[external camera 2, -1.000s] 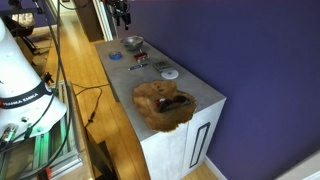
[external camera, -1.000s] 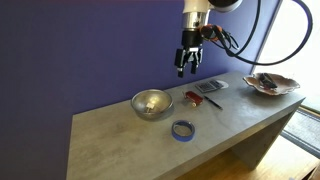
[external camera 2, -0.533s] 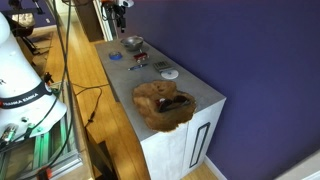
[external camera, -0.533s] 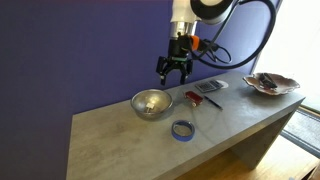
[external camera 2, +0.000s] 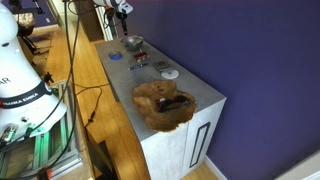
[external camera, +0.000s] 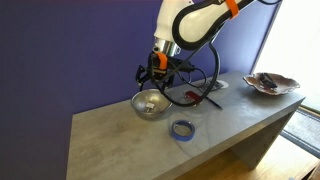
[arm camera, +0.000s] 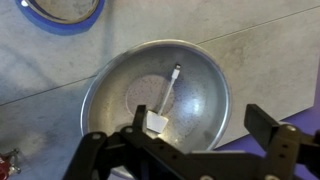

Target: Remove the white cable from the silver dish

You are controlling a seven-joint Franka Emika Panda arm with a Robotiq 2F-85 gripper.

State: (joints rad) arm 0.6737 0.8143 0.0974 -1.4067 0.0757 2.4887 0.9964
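Note:
My gripper is above the white cable, which lies on the dish's bottom, so next it should lower its spread fingers into the dish and close around the thin cord beside the block plug (external camera: 150, 106) (arm camera: 155, 122).
The silver dish (arm camera: 157, 95) is a round shiny metal bowl on the grey counter; it also shows in both exterior views (external camera: 151, 103) (external camera 2: 134, 43). The white cable (arm camera: 167, 95) lies inside it, a thin lead ending in a white block plug. My gripper (arm camera: 203, 125) hangs open above the dish, its dark fingers (arm camera: 267, 125) spread wide over the bowl's near side, empty. In an exterior view the gripper (external camera: 153, 77) is just above the dish.
A blue tape ring (external camera: 182, 129) (arm camera: 62, 10) lies next to the dish. A small red object (external camera: 192, 97) and a grey device (external camera: 209, 87) lie behind it. A wavy-edged plate (external camera: 271, 83) (external camera 2: 164, 103) sits at the counter's end. A white disc (external camera 2: 170, 74) lies mid-counter.
My gripper has moved across and down to just above the silver dish. It has stayed open.

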